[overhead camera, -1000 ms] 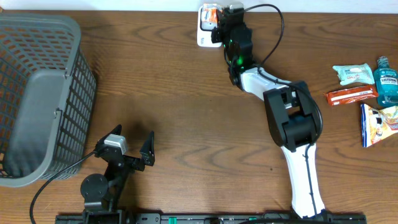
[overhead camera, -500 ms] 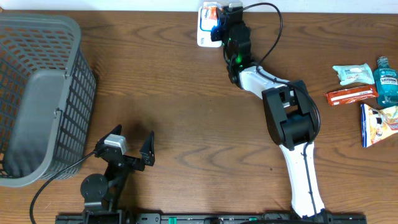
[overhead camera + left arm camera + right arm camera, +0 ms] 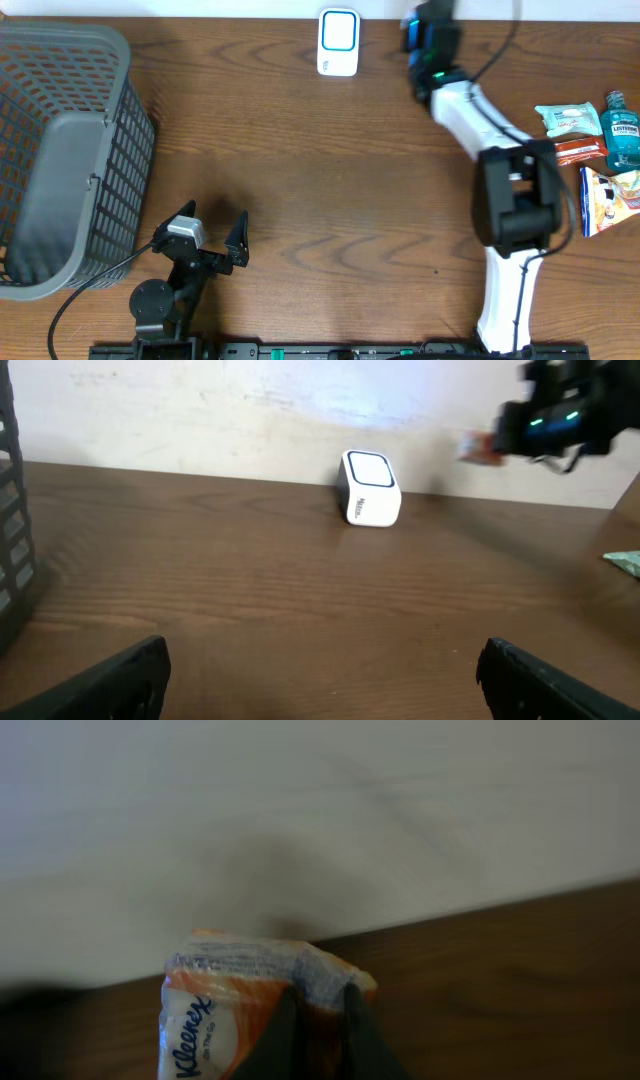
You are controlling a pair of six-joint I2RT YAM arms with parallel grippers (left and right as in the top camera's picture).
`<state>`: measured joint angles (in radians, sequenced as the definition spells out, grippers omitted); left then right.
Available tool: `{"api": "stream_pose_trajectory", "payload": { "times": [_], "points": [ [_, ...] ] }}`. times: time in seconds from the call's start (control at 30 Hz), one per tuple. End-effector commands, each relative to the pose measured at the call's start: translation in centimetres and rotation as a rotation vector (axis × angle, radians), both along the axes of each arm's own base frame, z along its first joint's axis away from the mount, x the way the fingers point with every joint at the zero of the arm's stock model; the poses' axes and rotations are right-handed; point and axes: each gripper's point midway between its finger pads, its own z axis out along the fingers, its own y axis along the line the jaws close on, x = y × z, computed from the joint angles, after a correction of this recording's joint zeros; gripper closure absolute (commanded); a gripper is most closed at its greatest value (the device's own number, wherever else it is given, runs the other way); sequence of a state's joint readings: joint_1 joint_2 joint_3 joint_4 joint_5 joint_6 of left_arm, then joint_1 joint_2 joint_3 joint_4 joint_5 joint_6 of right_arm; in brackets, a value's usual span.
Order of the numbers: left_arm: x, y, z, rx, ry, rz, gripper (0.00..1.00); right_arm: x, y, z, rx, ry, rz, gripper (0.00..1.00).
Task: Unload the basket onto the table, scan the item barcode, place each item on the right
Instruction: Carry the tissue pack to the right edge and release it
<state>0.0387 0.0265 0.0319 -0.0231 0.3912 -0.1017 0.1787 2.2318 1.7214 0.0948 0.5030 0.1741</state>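
Note:
Next, my right gripper should swing right in the overhead view toward the wipes pack [image 3: 574,120] and release the tissue pack there among the other items.
An orange and white Kleenex tissue pack [image 3: 225,1015] is pinched at its edge by my right gripper [image 3: 318,1020], which is shut on it. Seen from overhead, the right gripper [image 3: 428,28] hangs at the table's far edge, to the right of the white barcode scanner [image 3: 338,42]. In the left wrist view, the scanner [image 3: 370,487] stands upright against the wall, and the pack's orange end [image 3: 480,448] shows, blurred, up at the right. My left gripper [image 3: 210,238] rests open near the front edge, with nothing between its fingers [image 3: 120,680].
A grey mesh basket [image 3: 60,150] fills the left side. At the right edge lie a wipes pack [image 3: 566,119], a blue mouthwash bottle [image 3: 620,130], an orange-brown bar [image 3: 565,154] and a blue and white packet [image 3: 605,200].
My right arm has swung to the right, away from the scanner, with the tissue pack in it. The scanner's face is now uncovered. The left arm has not moved.

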Motion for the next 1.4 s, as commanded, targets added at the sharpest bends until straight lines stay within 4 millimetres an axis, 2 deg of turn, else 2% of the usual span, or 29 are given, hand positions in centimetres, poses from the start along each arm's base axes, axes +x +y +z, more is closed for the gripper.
{"api": "stream_pose_trajectory", "payload": {
  "times": [0.0, 0.2, 0.33, 0.47, 0.6, 0.63, 0.67, 0.7, 0.77, 0.87, 1.0, 1.07, 1.13, 1.23, 1.27, 1.37],
  "points": [
    [-0.1, -0.2, -1.6, -0.005, 0.042, -0.015, 0.02, -1.8, -8.1, -0.1, -0.081, 0.061, -0.225, 0.99],
    [-0.1, -0.2, -1.6, -0.005, 0.042, -0.015, 0.02, -5.3, -18.9, -4.3, -0.087, 0.224, -0.397, 0.99],
    [-0.1, -0.2, -1.6, -0.005, 0.042, -0.015, 0.02, -8.9, -26.3, -6.8, -0.064, 0.317, -0.533, 0.98],
    [-0.1, -0.2, -1.6, -0.005, 0.042, -0.015, 0.02, -12.1, -30.9, -8.4, -0.044, 0.392, -0.615, 0.98],
    [-0.1, -0.2, -1.6, -0.004, 0.042, -0.015, 0.02, -14.0, -33.0, -9.3, -0.019, 0.440, -0.644, 0.91],
    [-0.1, -0.2, -1.6, -0.005, 0.042, -0.015, 0.02, -14.2, -33.2, -9.3, -0.019, 0.445, -0.648, 0.83],
    [-0.1, -0.2, -1.6, -0.004, 0.042, -0.015, 0.02, -14.4, -33.3, -9.3, -0.018, 0.451, -0.651, 0.68],
    [-0.1, -0.2, -1.6, -0.005, 0.042, -0.015, 0.02, -14.5, -33.3, -9.2, -0.018, 0.453, -0.651, 0.39],
    [-0.1, -0.2, -1.6, -0.004, 0.041, -0.015, 0.02, -14.5, -33.1, -8.4, -0.021, 0.450, -0.646, 0.01],
    [-0.1, -0.2, -1.6, -0.004, 0.042, -0.015, 0.02, -14.1, -32.4, -5.5, -0.026, 0.401, -0.636, 0.01],
    [-0.1, -0.2, -1.6, -0.004, 0.042, -0.015, 0.02, -13.3, -30.3, 0.8, -0.001, 0.285, -0.567, 0.01],
    [-0.1, -0.2, -1.6, -0.004, 0.041, -0.015, 0.02, -12.9, -28.4, 3.9, 0.038, 0.234, -0.486, 0.01],
    [-0.1, -0.2, -1.6, -0.004, 0.042, -0.015, 0.02, -12.8, -25.7, 7.6, 0.091, 0.175, -0.369, 0.01],
    [-0.1, -0.2, -1.6, -0.005, 0.041, -0.015, 0.02, -13.3, -22.0, 12.5, 0.150, 0.098, -0.213, 0.01],
    [-0.1, -0.2, -1.6, -0.004, 0.042, -0.015, 0.02, -14.5, -19.6, 16.0, 0.177, 0.045, -0.122, 0.01],
    [-0.1, -0.2, -1.6, -0.004, 0.042, -0.015, 0.02, -17.2, -16.6, 20.8, 0.197, -0.024, -0.023, 0.01]
  ]
}}
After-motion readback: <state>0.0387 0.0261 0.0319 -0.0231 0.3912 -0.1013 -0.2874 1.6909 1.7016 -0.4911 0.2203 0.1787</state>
